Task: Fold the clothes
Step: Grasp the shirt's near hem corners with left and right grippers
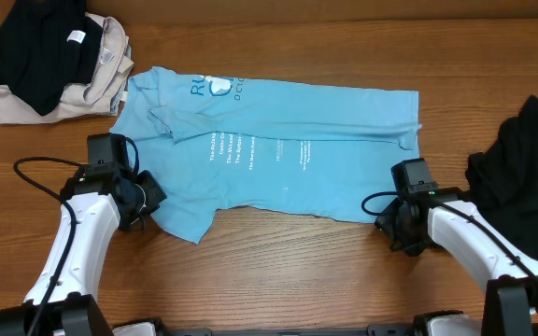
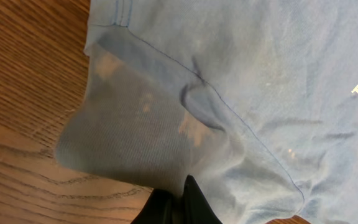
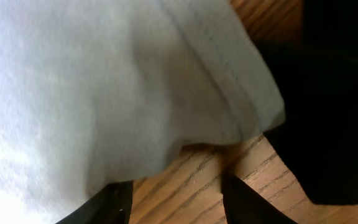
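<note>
My left gripper has the pinched sleeve that sticks out and should lift it, carry it outward and let it go at the shirt's far corner by the pile.
A light blue T-shirt [image 1: 278, 140] with white lettering lies spread across the wooden table [image 1: 278, 271]. My left gripper [image 1: 152, 201] is at the shirt's near-left sleeve. In the left wrist view its fingers [image 2: 182, 199] are pinched together on the sleeve's edge, and the thin fabric [image 2: 229, 81] is raised a little off the wood. My right gripper [image 1: 388, 221] is at the shirt's near-right corner. In the right wrist view its fingers [image 3: 176, 199] are open over bare wood, just short of the hemmed corner [image 3: 104, 81].
A pile of black and beige clothes [image 1: 54, 56] sits at the back left corner. A black garment [image 1: 521, 177] lies at the right edge, close to my right gripper, and it shows in the right wrist view [image 3: 334, 93].
</note>
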{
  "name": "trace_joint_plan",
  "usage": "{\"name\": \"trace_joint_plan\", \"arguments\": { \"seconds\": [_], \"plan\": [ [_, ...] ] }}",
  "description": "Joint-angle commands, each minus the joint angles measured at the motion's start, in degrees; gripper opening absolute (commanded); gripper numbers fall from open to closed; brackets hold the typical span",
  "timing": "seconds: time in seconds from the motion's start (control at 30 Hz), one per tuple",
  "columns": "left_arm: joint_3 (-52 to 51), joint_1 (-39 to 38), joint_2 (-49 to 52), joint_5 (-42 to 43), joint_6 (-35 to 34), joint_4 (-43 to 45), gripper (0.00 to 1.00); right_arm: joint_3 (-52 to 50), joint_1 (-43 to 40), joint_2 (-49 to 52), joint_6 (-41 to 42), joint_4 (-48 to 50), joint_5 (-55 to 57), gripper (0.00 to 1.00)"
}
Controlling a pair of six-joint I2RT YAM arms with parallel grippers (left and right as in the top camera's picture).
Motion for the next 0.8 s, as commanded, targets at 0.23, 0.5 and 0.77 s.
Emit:
{"name": "trace_joint_plan", "arguments": {
  "seconds": [0.23,0.5,0.77],
  "plan": [
    [1.33,0.59,0.09,-2.32,1.25,0.02,0.04,-1.25,-8.04,3.17,1.16,5.46,3.56,0.49],
    [1.33,0.59,0.09,-2.45,1.25,0.24,0.04,-1.22,-12.24,3.15,-1.64,5.51,3.06,0.45],
    [1.33,0.59,0.09,-2.49,1.29,0.37,0.04,-0.83,-12.33,3.15,-5.09,6.86,0.07,0.30]
  ]
}}
